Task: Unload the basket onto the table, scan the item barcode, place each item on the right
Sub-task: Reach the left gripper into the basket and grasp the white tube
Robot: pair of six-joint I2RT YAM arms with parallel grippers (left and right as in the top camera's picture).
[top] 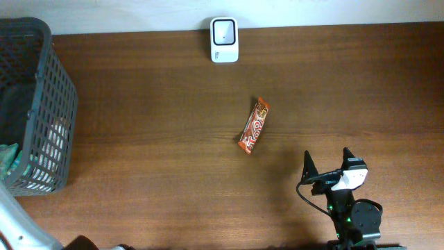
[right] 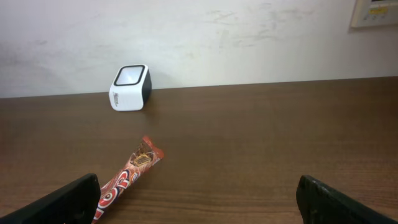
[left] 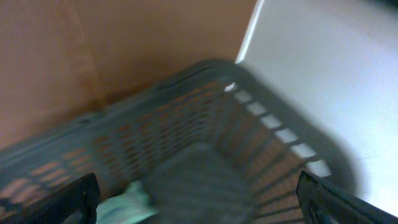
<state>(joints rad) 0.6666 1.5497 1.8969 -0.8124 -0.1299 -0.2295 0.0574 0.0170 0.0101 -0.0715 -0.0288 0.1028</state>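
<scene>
I will tilt my left gripper down and lower it through the basket's open top onto the white item inside, because the basket's mesh sides are around the items.
The item, a long red-orange candy bar wrapper (top: pixel 254 126), lies flat on the brown table mid-scene, and no barcode shows on it. The white scanner (top: pixel 224 39) with a dark window stands at the table's far edge. My right gripper (top: pixel 327 158) rests near the front right, open and empty. In the right wrist view the bar (right: pixel 127 177) lies ahead and to the left of the gripper (right: pixel 199 202), with the scanner (right: pixel 130 87) beyond. My left gripper (left: pixel 199 205) hangs open and empty above a grey mesh basket (left: pixel 186 124), the view blurred.
The grey basket (top: pixel 48 104) stands at the table's left edge with a teal packet (left: pixel 127 202) and other items inside. A white wall runs behind the table. The left arm's white link (top: pixel 17 226) shows at the bottom-left corner.
</scene>
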